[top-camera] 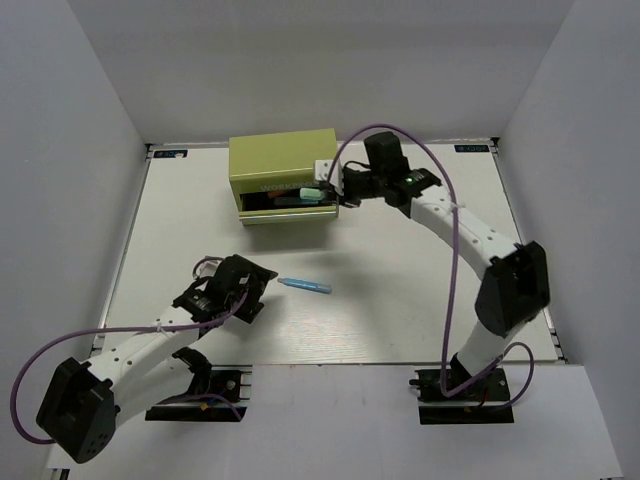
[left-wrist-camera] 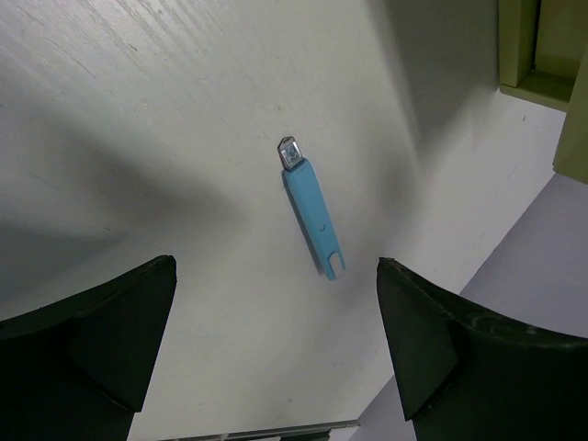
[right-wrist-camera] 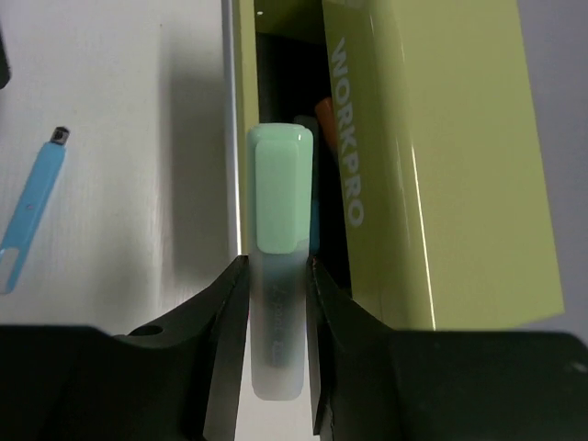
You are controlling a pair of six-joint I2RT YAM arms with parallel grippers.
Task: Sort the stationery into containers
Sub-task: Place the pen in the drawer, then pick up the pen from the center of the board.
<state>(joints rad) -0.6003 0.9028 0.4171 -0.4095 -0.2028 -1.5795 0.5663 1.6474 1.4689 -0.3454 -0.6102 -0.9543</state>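
Note:
The left gripper moves across and down onto the bright-blue utility knife's slotted end [top-camera: 322,289] [left-wrist-camera: 327,252] next. The knife lies below the gripper and to its right in the top view.
The olive tool chest [top-camera: 280,160] stands at the back with a drawer pulled out; it also shows in the right wrist view [right-wrist-camera: 441,184]. My right gripper [top-camera: 335,192] is shut on the green marker [right-wrist-camera: 280,266], holding it over the drawer's front edge [right-wrist-camera: 241,138]. An orange cap [right-wrist-camera: 323,115] and something blue show inside the drawer. The thin bright-blue utility knife [top-camera: 305,287] lies on the table; it also shows in the left wrist view [left-wrist-camera: 310,205] and the right wrist view [right-wrist-camera: 32,209]. My left gripper [top-camera: 258,292] is open, just left of that utility knife.
White walls enclose the table on three sides. The chest's corner [left-wrist-camera: 542,55] shows at the top right of the left wrist view. A metal rail [top-camera: 545,330] runs along the table's right edge.

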